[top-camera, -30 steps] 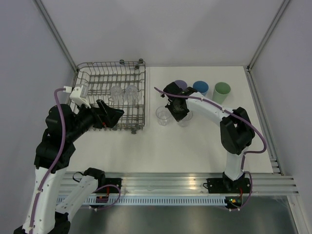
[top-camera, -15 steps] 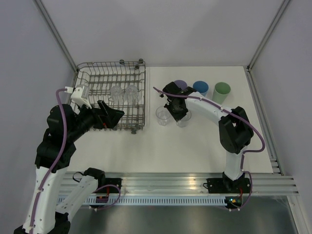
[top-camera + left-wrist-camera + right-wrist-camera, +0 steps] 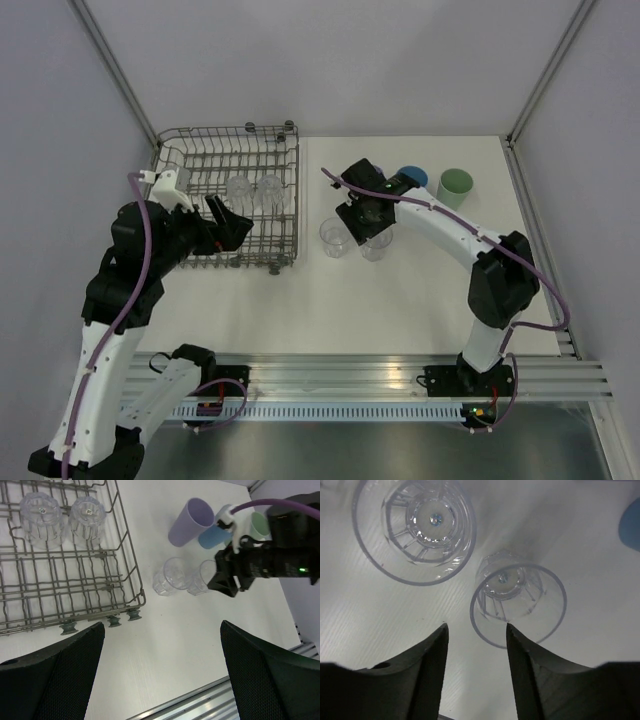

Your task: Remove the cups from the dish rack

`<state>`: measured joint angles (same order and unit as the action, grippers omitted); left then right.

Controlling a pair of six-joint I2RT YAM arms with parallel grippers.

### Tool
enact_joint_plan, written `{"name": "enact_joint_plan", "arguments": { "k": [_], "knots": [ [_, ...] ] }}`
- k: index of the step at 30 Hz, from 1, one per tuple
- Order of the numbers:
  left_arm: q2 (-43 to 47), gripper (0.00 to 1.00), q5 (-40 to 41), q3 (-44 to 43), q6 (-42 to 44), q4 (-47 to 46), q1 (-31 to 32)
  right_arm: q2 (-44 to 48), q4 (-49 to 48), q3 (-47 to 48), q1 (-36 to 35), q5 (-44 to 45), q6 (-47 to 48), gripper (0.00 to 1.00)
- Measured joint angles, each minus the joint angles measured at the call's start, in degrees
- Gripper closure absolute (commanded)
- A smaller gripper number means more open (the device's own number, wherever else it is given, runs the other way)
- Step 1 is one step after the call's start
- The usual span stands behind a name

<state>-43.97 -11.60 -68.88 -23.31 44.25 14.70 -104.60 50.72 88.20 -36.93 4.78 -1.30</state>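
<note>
Next, my left gripper needs to reach outward and down onto the rack's clear cup farther from the upright cups, since that cup stands outward of and below my open fingers.
The grey wire dish rack (image 3: 227,131) stands at the back left, with two clear cups (image 3: 238,190) (image 3: 268,190) upside down inside it. Two more clear cups (image 3: 333,237) (image 3: 377,243) stand upright on the table. My right gripper (image 3: 366,218) hovers open just above the right one (image 3: 517,602), gripping nothing. The blue cup (image 3: 410,178) and green cup (image 3: 455,187) stand behind; the lilac cup (image 3: 190,522) shows only in the left wrist view. My left gripper (image 3: 232,222) is wide open and empty over the rack's front right corner.
The metal rail (image 3: 350,375) runs along the near table edge. White table surface (image 3: 400,300) lies between the cups and the rail. Enclosure walls close in the left, back and right sides.
My right gripper has opened, let go of the right clear cup on the table, and pulled up. My left arm has shifted slightly farther over the rack.
</note>
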Motion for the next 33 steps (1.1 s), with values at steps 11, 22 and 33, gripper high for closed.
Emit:
{"name": "enact_joint_plan", "arguments": {
  "k": [11, 22, 33],
  "knots": [
    [-10.62, 0.0, 13.07, 0.07, -2.86, 0.2, 0.94, 18.62, -2.32, -1.97, -0.02, -0.66, -1.33, 0.02],
    [-28.22, 0.0, 31.58, -2.12, -11.45, -1.2, 3.93, 50.36, -24.15, -26.88, 0.04, -7.21, -9.27, 0.02],
    [-45.11, 0.0, 38.56, -8.61, -14.36, -9.38, 0.24, 53.33, -26.86, -32.5, 0.04, -10.84, -10.95, 0.02]
  ]
}}
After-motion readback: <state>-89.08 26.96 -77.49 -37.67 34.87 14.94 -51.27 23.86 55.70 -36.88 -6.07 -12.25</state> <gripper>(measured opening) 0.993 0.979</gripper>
